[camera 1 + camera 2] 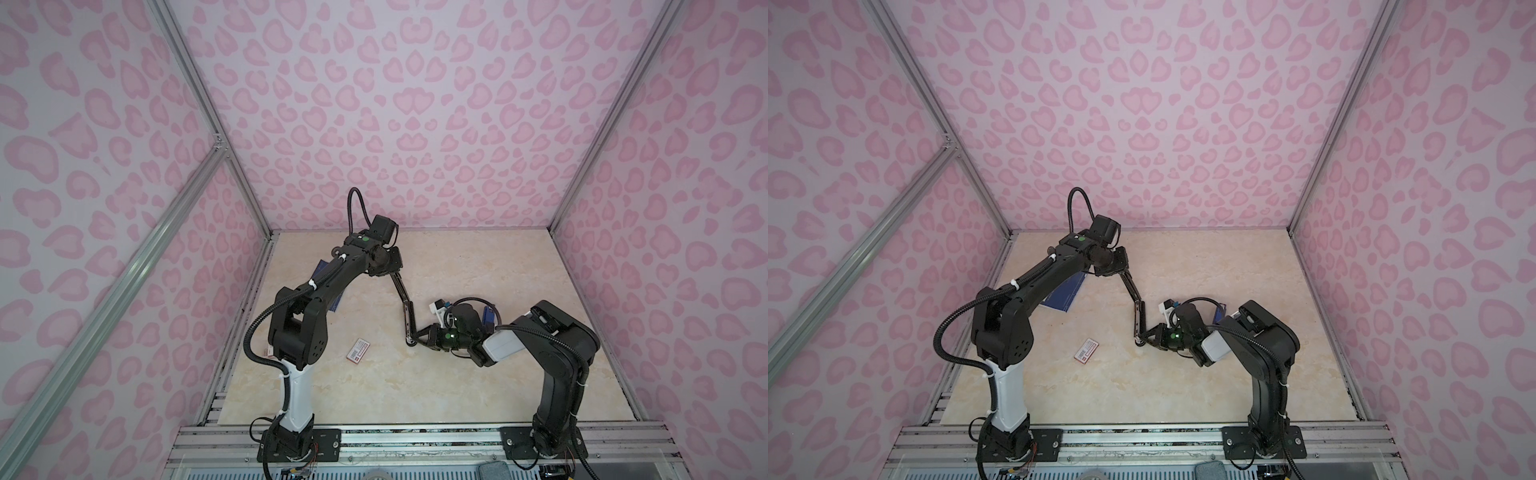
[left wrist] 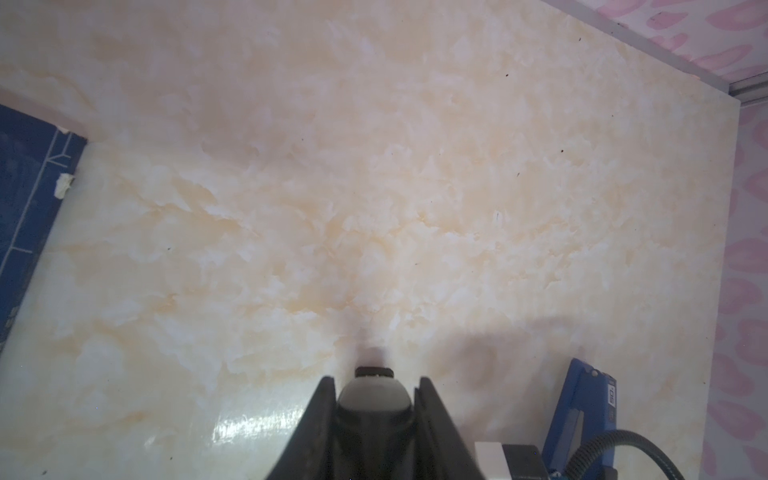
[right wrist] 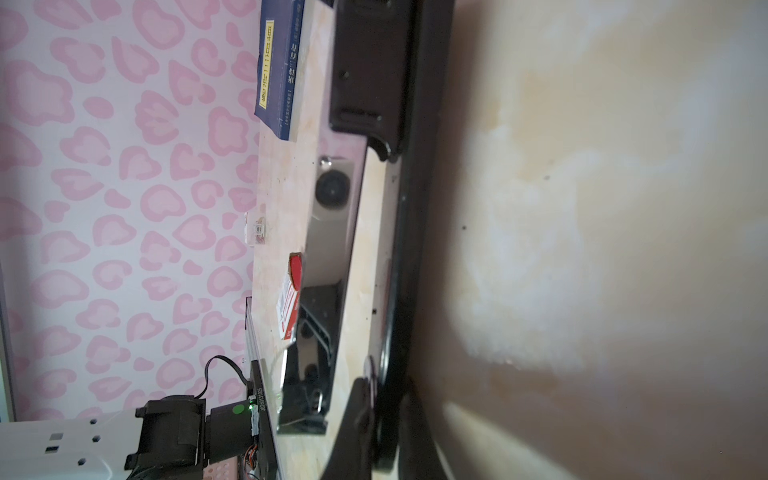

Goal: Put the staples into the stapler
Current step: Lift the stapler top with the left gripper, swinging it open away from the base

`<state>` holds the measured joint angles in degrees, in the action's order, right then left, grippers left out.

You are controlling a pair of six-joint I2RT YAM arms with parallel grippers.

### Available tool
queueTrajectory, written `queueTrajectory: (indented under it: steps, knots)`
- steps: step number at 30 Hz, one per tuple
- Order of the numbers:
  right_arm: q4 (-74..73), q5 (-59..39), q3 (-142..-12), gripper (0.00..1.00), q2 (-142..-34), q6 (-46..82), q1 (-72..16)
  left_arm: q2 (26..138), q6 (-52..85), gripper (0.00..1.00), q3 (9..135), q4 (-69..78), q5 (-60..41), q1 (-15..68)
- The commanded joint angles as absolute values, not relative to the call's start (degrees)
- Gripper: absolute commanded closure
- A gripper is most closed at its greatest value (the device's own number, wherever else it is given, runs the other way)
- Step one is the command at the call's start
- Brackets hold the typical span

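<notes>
Next, my left gripper swings the stapler's far upper end (image 1: 397, 279) down and slightly outward toward the tabletop and releases it. My right gripper holds the stapler's near end.
The black stapler (image 1: 406, 311) hangs opened out above the middle of the table, held between my two grippers. My left gripper (image 1: 394, 277) is shut on its far upper end, which shows in the left wrist view as a rounded dark tip (image 2: 374, 399) between the fingers (image 2: 324, 415). At the near lower end my right gripper (image 1: 417, 337) is shut on a thin black edge. In the right wrist view the stapler's black arm (image 3: 415, 208) and its shiny metal channel (image 3: 332, 249) stand spread apart. I cannot make out the staples in any view.
A red-and-white cardboard box (image 1: 358, 350) lies on the marble table (image 1: 457, 386) left of centre. Partly under the left arm lies a dark blue book (image 1: 1065, 293). A blue object (image 1: 490, 318) sits behind the right wrist. Pink patterned walls enclose three sides.
</notes>
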<state>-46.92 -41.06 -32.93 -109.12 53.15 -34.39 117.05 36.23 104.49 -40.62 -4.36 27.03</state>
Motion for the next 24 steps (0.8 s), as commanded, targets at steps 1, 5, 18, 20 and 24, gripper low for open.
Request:
queueTrajectory:
  steps: [1, 5, 18, 20, 24]
  knots:
    - [-46.5, -44.3, -32.3, 1.0, -109.8, 47.6, -34.8, 119.8, 34.8, 0.96, 107.3, -42.1, -4.5, 26.7]
    - [-46.7, -44.1, -32.1, 1.0, -109.8, 47.8, -34.8, 123.4, 33.9, 0.96, 111.6, -44.1, -4.0, 26.0]
    - [-46.8, -44.1, -31.9, 1.0, -110.0, 48.3, -35.2, 133.0, 31.8, 0.96, 121.1, -47.5, -5.0, 24.5]
    - [-46.8, -44.0, -32.0, 1.0, -110.1, 48.2, -35.2, 134.1, 31.8, 0.96, 122.0, -47.8, -5.2, 24.3]
    - [-47.1, -44.1, -32.1, 1.0, -110.6, 48.5, -35.2, 136.1, 31.6, 0.96, 122.9, -48.1, -5.4, 24.0]
